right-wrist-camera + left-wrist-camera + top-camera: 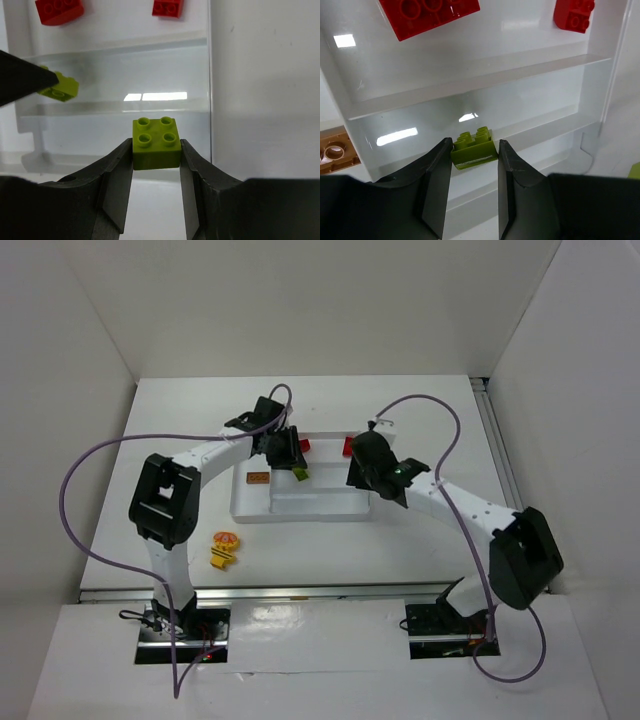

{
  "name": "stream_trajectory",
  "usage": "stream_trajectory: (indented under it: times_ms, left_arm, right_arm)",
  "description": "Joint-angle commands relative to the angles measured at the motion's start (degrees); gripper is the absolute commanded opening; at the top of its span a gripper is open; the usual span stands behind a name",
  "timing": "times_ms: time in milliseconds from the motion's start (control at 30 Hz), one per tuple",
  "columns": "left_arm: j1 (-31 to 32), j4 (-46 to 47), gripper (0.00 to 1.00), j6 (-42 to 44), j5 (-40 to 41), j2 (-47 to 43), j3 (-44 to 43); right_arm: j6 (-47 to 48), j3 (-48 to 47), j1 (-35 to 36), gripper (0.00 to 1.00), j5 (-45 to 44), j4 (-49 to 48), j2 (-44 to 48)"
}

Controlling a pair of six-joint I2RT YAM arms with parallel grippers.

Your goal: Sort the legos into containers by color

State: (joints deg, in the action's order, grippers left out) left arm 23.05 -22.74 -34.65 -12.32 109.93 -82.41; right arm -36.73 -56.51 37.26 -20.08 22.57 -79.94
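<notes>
The other green lego hangs over the place to release it, so the robot's right gripper next needs to lower outward and to the left in the top view, over the tray's narrow section [337, 477] [161, 75], to release its lego there.
The white tray [300, 502] lies mid-table. My left gripper [294, 464] hangs over its middle, shut at the fingertips on a lime green lego [473, 151], which also shows in the top view [300, 473]. The brick hangs over a narrow compartment. My right gripper [365, 472] is over the tray's right end, shut on a second lime green lego [156, 142]. Two red legos [427, 15] [574, 14] lie in the far compartment. A brownish-orange lego [258, 478] lies in the left section. Yellow-orange legos [225, 550] lie on the table.
The tray's low dividing walls [470, 82] run across under my left gripper [475, 145]. The tray's right wall [210, 75] is just right of my right gripper [156, 150]. White walls enclose the table on three sides. Purple cables loop over both arms.
</notes>
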Motion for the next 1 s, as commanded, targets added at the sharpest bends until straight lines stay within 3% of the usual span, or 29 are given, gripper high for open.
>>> stream_trajectory:
  times_ms: [0,167,300,367,433,467,500,700,833,967]
  left_arm:
    - [1.47,-0.99,0.00,0.90,2.99,1.08,-2.05]
    - [2.00,-0.99,0.00,0.90,4.66,1.08,-1.52]
    - [2.52,-1.52,0.50,0.90,4.67,1.60,-2.13]
    - [3.22,-1.52,0.65,0.90,4.67,1.60,-2.14]
    - [3.84,-2.83,0.82,0.90,7.21,-0.14,-3.28]
    - [3.85,-2.83,0.92,0.90,7.91,-0.85,-3.28]
    - [3.85,-4.14,0.96,0.90,8.44,-2.51,-3.28]
    - [3.85,-9.33,1.00,0.90,15.46,-9.81,-4.95]
    - [3.85,-14.08,1.00,-0.41,21.53,-16.40,-1.45]
    - [1.30,-23.64,0.89,-9.09,31.81,-25.71,4.52]
  right_arm:
    - [3.60,-5.97,-0.34,0.15,-1.64,-2.97,-6.51]
    - [4.21,-8.18,-1.39,0.16,0.73,-6.83,-11.98]
    - [4.21,-9.40,-1.92,0.21,2.75,-9.55,-16.11]
    - [4.21,-10.63,-1.92,0.28,2.76,-9.56,-17.26]
    - [4.21,-11.51,-1.92,0.45,2.76,-9.56,-18.58]
    - [4.82,-12.21,-1.92,0.46,2.76,-9.56,-18.58]
    - [4.83,-12.22,-1.92,0.46,2.24,-9.56,-19.45]
    - [5.35,-14.77,-1.92,0.69,1.62,-8.95,-21.83]
    - [4.83,-13.90,-1.92,0.69,1.62,-7.89,-18.68]
    - [4.83,-10.03,-1.40,0.69,1.62,-7.89,-12.18]
